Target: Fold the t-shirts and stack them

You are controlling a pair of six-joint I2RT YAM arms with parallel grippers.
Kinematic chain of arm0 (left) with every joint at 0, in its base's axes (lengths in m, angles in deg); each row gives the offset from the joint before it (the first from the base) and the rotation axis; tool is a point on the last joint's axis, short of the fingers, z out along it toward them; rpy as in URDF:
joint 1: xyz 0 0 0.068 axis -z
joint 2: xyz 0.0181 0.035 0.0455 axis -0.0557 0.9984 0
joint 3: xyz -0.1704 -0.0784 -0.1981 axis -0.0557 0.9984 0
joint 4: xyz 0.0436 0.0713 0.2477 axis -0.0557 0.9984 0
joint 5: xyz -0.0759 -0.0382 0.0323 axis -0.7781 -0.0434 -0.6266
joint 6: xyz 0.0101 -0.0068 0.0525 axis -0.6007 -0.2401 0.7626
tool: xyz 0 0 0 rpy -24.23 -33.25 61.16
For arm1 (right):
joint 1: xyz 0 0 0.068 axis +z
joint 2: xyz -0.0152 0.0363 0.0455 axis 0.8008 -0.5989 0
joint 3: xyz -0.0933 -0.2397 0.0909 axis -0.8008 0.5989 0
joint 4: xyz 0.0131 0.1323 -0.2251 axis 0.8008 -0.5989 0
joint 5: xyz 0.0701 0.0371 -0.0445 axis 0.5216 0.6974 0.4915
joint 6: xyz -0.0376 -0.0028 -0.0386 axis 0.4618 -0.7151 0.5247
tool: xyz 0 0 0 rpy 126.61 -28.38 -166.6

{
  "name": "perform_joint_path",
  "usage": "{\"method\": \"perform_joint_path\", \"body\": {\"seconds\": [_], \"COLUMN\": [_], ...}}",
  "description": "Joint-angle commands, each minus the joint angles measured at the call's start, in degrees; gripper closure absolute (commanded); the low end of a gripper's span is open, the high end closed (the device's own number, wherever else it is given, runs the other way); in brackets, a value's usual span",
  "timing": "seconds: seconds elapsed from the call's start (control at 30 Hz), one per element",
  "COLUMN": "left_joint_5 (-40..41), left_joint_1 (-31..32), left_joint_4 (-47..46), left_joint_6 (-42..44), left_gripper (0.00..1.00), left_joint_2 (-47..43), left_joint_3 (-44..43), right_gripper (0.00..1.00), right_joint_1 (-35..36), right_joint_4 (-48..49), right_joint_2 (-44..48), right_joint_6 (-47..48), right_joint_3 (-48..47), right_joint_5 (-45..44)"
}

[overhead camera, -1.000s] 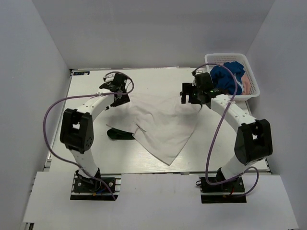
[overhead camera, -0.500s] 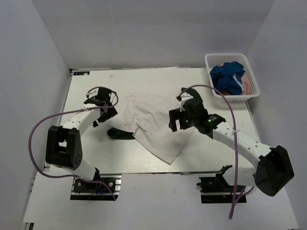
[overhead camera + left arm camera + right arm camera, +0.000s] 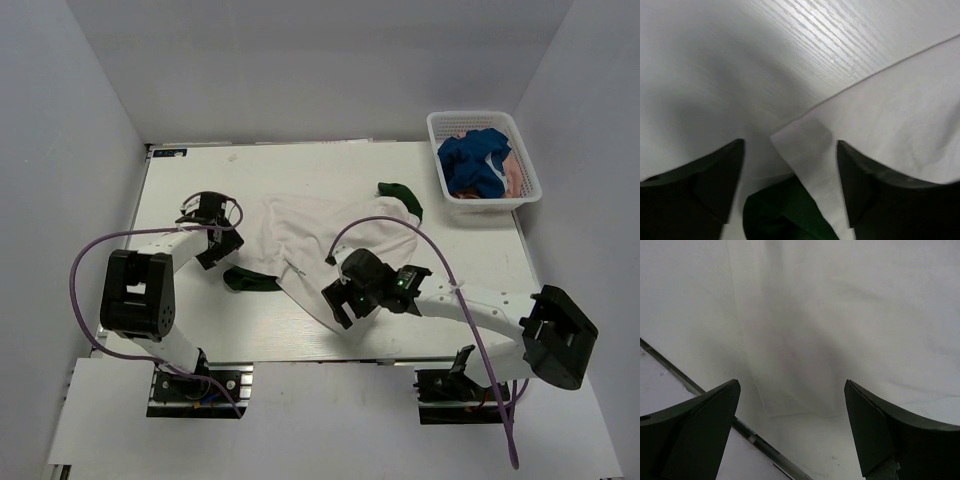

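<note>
I need to lower my right gripper onto the hem at the cream t-shirt's near corner [image 3: 343, 326] [image 3: 780, 404] next, because that corner is already between its open fingers.
The cream t-shirt [image 3: 315, 240] lies spread on the table, plain side up. A separate dark green cloth under it sticks out at its left and at its far right. My left gripper [image 3: 213, 250] is open just above the left sleeve. In the left wrist view, a cream corner [image 3: 805, 145] and the green cloth [image 3: 777, 212] lie between its open fingers [image 3: 715, 175]. My right gripper [image 3: 340, 305] is open over the shirt's near corner; cream cloth [image 3: 840, 315] fills its wrist view. The blue shirt [image 3: 475, 160] and pink shirt [image 3: 512, 175] lie in the basket.
The white mesh basket [image 3: 470, 115] stands at the far right corner of the table. The table's near edge [image 3: 700, 390] runs just beside the right gripper's left finger. Grey walls enclose the table on three sides.
My right gripper swung from the far right by the basket to the shirt's near corner, and the far sleeve now lies uncovered. My left gripper moved nearer, down to the left sleeve.
</note>
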Motion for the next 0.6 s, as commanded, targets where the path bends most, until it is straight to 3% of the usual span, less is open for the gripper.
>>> {"method": "perform_joint_path", "body": {"seconds": [0.0, 0.17, 0.23, 0.43, 0.57], "left_joint_5": [-4.5, -6.3, -5.3, -1.5, -2.0], "left_joint_1": [-0.3, -0.3, -0.3, -0.3, -0.3], "left_joint_4": [-3.9, -6.9, -6.7, -4.7, -4.7], "left_joint_6": [0.7, 0.7, 0.7, 0.7, 1.2], "left_gripper": [0.23, 0.42, 0.62, 1.00, 1.00], "left_joint_2": [1.1, 0.0, 0.0, 0.5, 1.0], "left_joint_3": [1.9, 6.5, 6.7, 2.6, 0.5], "right_gripper": [0.10, 0.10, 0.10, 0.10, 0.10], "right_joint_1": [2.1, 4.3, 4.8, 7.8, 9.3], "right_joint_4": [0.1, -1.4, -1.7, -2.7, -2.0], "right_joint_2": [0.8, 1.1, 1.0, 0.7, -1.8], "right_joint_6": [-1.5, -2.7, -2.4, 0.0, 0.1], "right_joint_3": [-0.6, -0.7, -0.7, 0.4, 0.5], "right_joint_5": [-2.0, -4.1, -4.3, -4.7, -5.5]}}
